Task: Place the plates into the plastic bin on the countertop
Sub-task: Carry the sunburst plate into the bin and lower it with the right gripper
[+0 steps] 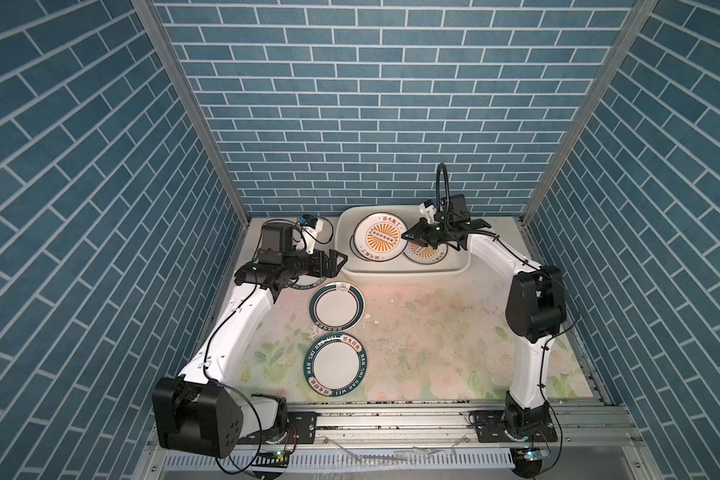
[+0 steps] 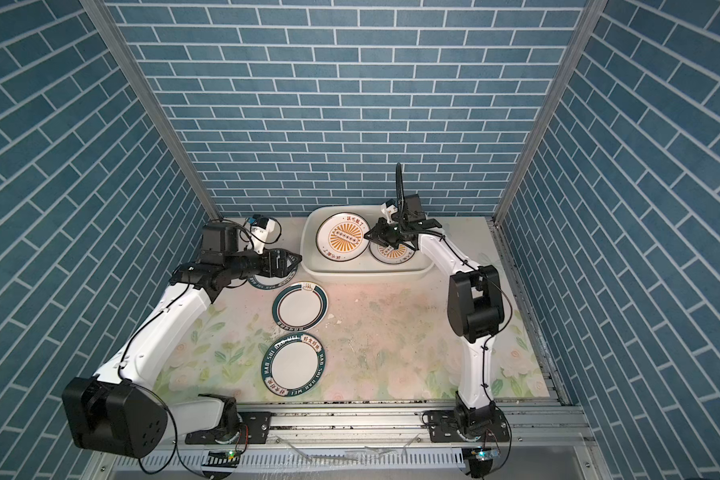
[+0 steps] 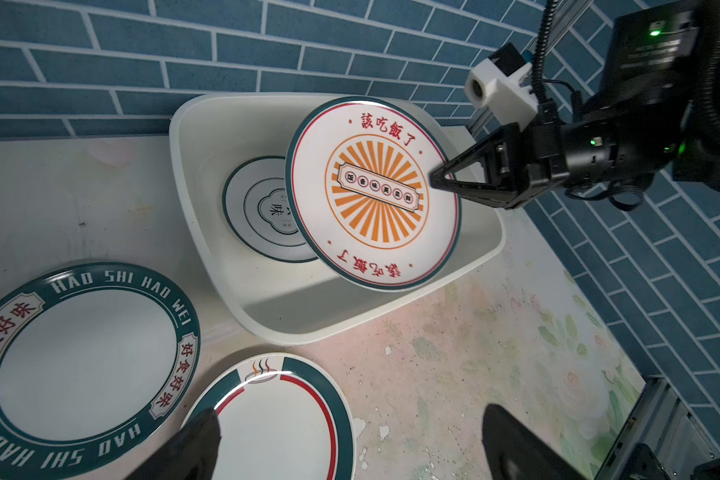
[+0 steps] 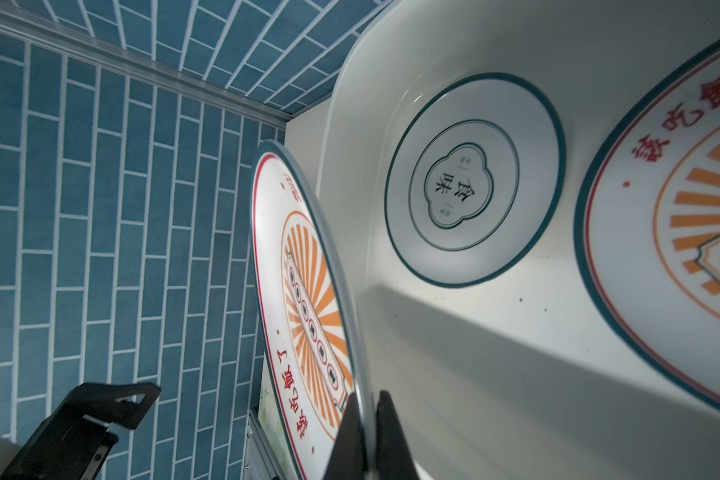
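Note:
The tilted sunburst plate in my right gripper still hangs high, so I will lower it onto the ringed plate [image 4: 475, 180] in the bin below next and release the sunburst plate's rim.
My right gripper [image 1: 408, 237] [image 4: 364, 399] is shut on the rim of an orange sunburst plate [image 1: 377, 239] [image 3: 375, 195] [image 4: 304, 291]. It holds the plate tilted over the left half of the white plastic bin [image 1: 404, 275] [image 3: 208, 249]. In the bin lie a ringed plate [image 3: 262, 208] [image 4: 474, 178] and another sunburst plate [image 1: 427, 254] [image 4: 682, 232]. My left gripper [image 1: 338, 262] [image 3: 350, 449] is open above the countertop [image 1: 425, 332], over a lettered teal plate [image 1: 304, 286] [image 3: 88, 365]. Two more teal-rimmed plates [image 1: 336, 307] [image 1: 334, 364] lie nearby.
Blue brick-patterned walls [image 1: 371, 124] close in the back and both sides, and the bin stands against the back wall. A metal rail [image 1: 391, 419] with both arm bases runs along the front edge. Small white flakes [image 3: 385, 432] dot the countertop.

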`<state>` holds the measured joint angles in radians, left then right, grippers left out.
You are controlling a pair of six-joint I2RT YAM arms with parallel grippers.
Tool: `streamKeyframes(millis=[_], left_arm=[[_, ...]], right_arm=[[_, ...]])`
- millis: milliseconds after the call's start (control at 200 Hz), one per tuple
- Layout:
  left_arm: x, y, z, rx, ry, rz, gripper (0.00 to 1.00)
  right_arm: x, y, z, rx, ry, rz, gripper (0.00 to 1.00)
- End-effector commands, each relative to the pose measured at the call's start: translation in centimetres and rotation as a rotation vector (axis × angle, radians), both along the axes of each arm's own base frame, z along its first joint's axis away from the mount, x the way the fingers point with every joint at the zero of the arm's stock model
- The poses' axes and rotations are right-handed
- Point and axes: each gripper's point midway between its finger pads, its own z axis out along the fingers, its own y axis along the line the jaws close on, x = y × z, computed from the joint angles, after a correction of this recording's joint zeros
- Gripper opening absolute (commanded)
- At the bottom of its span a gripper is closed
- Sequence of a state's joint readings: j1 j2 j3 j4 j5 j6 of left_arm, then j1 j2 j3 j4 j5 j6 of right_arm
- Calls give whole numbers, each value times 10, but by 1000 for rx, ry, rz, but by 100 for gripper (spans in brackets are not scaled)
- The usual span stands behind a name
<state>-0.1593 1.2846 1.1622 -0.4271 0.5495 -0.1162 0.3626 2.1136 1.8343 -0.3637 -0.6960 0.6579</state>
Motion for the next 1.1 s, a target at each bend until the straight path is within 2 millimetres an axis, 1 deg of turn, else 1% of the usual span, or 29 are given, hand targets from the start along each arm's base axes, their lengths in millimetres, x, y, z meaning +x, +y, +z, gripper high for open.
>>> streamKeyframes(millis=[0,15,40,105,130,240,415,570,690,995,1095], left_arm=[[2,-2,-3,-18,9,-15,100],[2,-2,-3,-17,10,-16,100],[3,-3,-3,-19,12,-17,100],[4,-3,-3,-22,19,-19,100],[5,-4,-4,-23,21,-20,100],[6,-3,-5,-31,28,-22,99],[8,-2,-10,-32,42,-21,100],[9,-3,-10,-39,50,-23,99],[10,-3,-11,-38,50,-24,99],[12,-3,-15,-35,54,-21,100],[12,-3,-14,-38,53,-21,100]], right_arm=[[18,3,2,-11,-51,47,0],[21,4,-7,-22,-41,46,0],[25,5,-13,-36,-36,49,0],[38,7,-20,-59,-42,50,0],[41,7,-26,-69,-34,51,0],[57,11,-39,-77,-33,47,0],[72,16,-66,-77,-4,30,0],[77,18,-88,-85,16,14,0],[79,20,-101,-86,26,5,0],[82,24,-113,-93,34,-13,0],[82,25,-116,-98,41,-17,3]])
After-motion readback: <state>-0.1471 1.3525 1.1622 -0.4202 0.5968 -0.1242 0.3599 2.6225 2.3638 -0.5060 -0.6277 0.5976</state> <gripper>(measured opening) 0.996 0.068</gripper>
